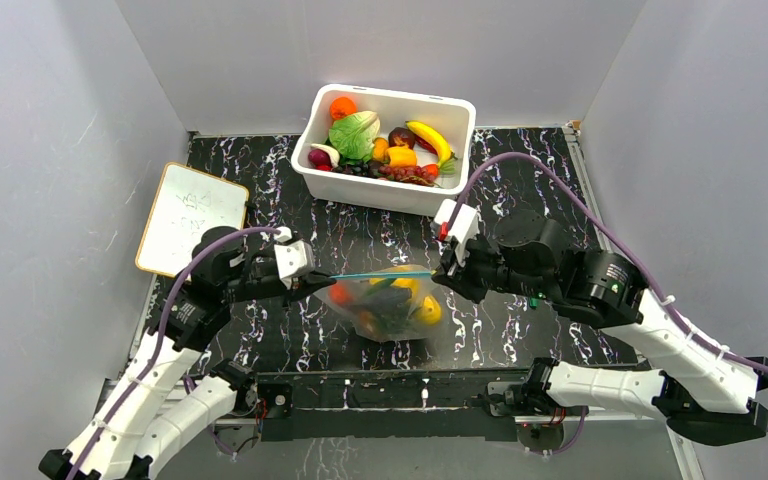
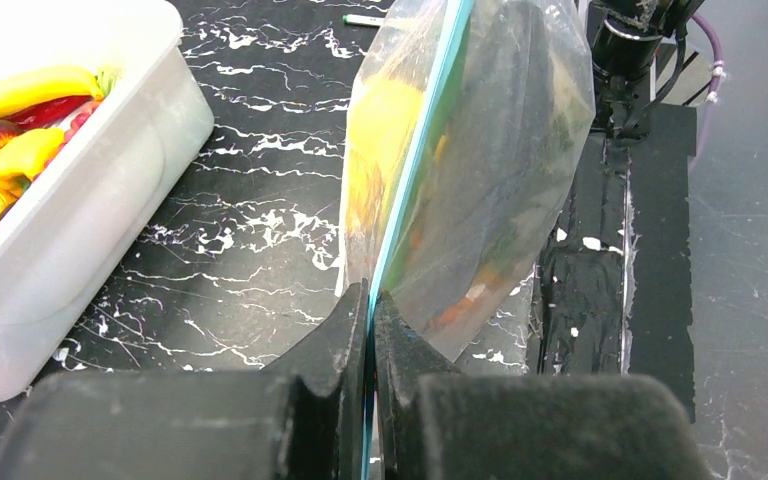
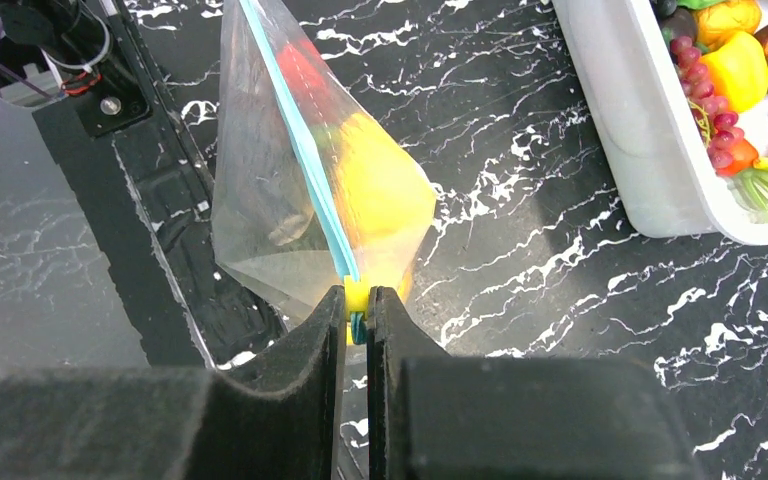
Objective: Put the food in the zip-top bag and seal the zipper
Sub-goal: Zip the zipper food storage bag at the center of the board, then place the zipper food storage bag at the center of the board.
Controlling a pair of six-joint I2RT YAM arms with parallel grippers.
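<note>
My right gripper lowers the zipper's end toward the black marbled table next and releases it, since the tabletop lies below the gripper and the hanging bag.
The clear zip-top bag (image 1: 390,308) hangs just above the black marbled table between my two grippers, its teal zipper (image 1: 380,275) stretched taut and straight between them. Inside it lies food: yellow fruit (image 1: 407,287), an orange piece (image 1: 341,294) and dark green pieces. My left gripper (image 1: 325,280) is shut on the zipper's left end; in the left wrist view the zipper (image 2: 415,160) runs out from between the fingertips of that gripper (image 2: 371,300). My right gripper (image 3: 358,300) is shut on a small yellow slider (image 3: 357,292) at the zipper's (image 3: 300,140) right end.
A white tub (image 1: 380,190) at the back holds more toy food, among it a banana (image 1: 430,138) and a green cabbage (image 1: 353,135). A small whiteboard (image 1: 192,218) lies at the left edge. Grey walls enclose the table on three sides.
</note>
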